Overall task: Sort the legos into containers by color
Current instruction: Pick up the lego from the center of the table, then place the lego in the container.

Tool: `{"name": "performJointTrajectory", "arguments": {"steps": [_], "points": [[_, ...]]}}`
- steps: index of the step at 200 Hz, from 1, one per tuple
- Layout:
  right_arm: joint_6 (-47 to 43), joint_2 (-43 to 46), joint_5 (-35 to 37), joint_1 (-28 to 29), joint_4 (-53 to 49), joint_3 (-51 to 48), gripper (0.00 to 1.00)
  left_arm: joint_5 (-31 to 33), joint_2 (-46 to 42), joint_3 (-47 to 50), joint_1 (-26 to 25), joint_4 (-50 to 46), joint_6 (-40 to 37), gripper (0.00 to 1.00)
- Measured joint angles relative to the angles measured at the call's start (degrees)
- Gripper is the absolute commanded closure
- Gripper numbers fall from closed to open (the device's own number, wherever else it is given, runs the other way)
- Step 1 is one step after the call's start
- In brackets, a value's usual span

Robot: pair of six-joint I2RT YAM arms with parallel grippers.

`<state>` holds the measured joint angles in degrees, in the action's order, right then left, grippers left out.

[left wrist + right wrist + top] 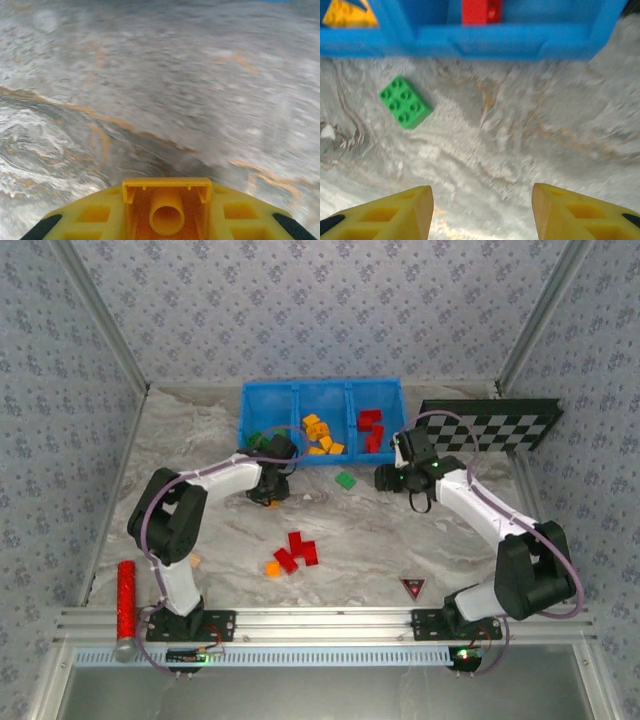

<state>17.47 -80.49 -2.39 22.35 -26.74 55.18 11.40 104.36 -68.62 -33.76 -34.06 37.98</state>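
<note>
Orange pieces are already in the blue bin's middle section (pixel 323 418), so the left gripper next needs to move up and outward over it to let go of the orange-yellow lego.
My left gripper (pixel 166 186) is shut on an orange-yellow lego (pixel 166 212), hollow underside facing the camera, just above the marble table. From above, that gripper (pixel 268 494) sits in front of the blue bin's (pixel 320 387) left compartment. My right gripper (pixel 482 212) stands open with bare table between its fingers; it hovers (pixel 386 477) in front of the right compartment. A green lego (pixel 405 101) lies ahead and to the left of it, also seen from above (pixel 345 480). The containers hold green (pixel 258 439), orange (pixel 320 436) and red (pixel 372 428) legos.
Several red legos (pixel 298 549) and an orange one (pixel 272 568) lie mid-table; another orange piece (pixel 195 561) sits by the left arm. A checkerboard (pixel 490 425) leans at the back right. A red cylinder (pixel 126 596) lies front left, a black triangle marker (pixel 412 587) front right.
</note>
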Motion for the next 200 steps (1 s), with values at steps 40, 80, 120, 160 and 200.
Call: {"name": "performJointTrajectory", "arguments": {"steps": [40,80,120,160,200], "points": [[3.5,0.7,-0.7,6.3,0.7,-3.3,0.42,0.8,-0.9,-11.4,-3.1,-3.1,-2.5,0.8],[4.5,1.1,-0.7,9.0,1.0,-4.8,0.41,1.8,0.1,-21.7,-3.1,-3.9,-5.2,0.8],[0.1,2.5,-0.4,10.2,2.3,-5.4,0.39,2.1,8.6,-34.8,-3.1,-3.7,-8.9,0.8],[-5.2,2.0,0.8,10.4,5.2,-5.6,0.37,1.5,20.5,-47.3,-3.0,-4.8,-10.9,0.79],[-11.0,-2.7,1.1,10.6,10.5,-5.5,0.32,0.1,29.0,-55.4,-3.0,-6.8,-11.0,0.72]]}}
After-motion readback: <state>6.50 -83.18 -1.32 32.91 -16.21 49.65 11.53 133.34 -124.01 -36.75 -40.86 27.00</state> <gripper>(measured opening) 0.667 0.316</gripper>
